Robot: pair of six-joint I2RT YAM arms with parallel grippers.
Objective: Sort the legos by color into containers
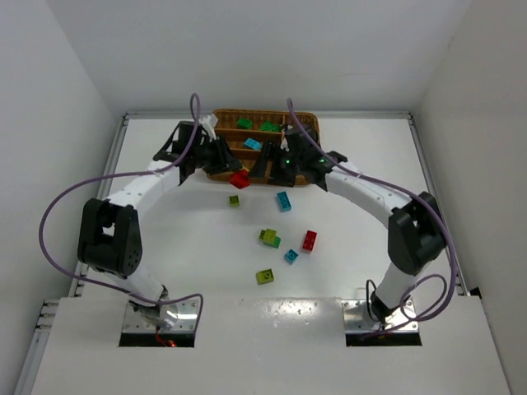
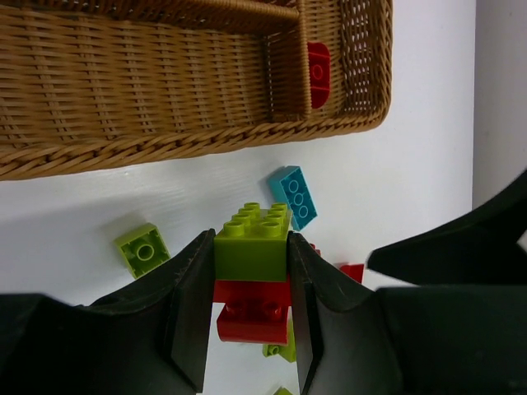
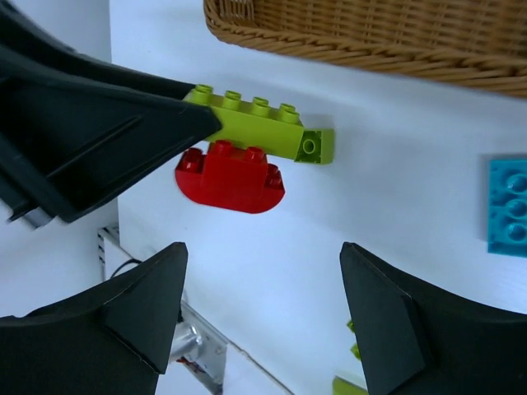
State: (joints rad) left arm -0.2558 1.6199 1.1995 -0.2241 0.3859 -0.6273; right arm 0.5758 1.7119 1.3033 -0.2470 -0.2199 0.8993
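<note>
My left gripper needs to keep hold of the yellow-green brick next while my right gripper pulls the red one off it; it's too early to let go of it in the tray's near section (image 1: 248, 157) (image 2: 177, 82), which is clear of other colors.
My left gripper (image 2: 248, 240) is shut on a clump of legos: a yellow-green brick (image 2: 251, 247) stacked on red bricks (image 2: 254, 317). It holds the clump just in front of the wicker tray (image 1: 263, 113), where the red part (image 1: 240, 178) shows. My right gripper (image 3: 262, 247) is open and empty. It faces the clump (image 3: 259, 132) from the right and stands apart from it. In the top view it sits at the tray's front edge (image 1: 268, 169). The tray holds green bricks (image 1: 244, 123), a cyan brick (image 1: 253, 144) and a red brick (image 2: 318, 74).
Loose legos lie on the white table: a small yellow-green brick (image 1: 235, 200), a cyan one (image 1: 284, 201), a yellow-green and green clump (image 1: 269, 238), a red one (image 1: 310, 240), another cyan (image 1: 291, 256) and another yellow-green (image 1: 264, 276). White walls enclose the table.
</note>
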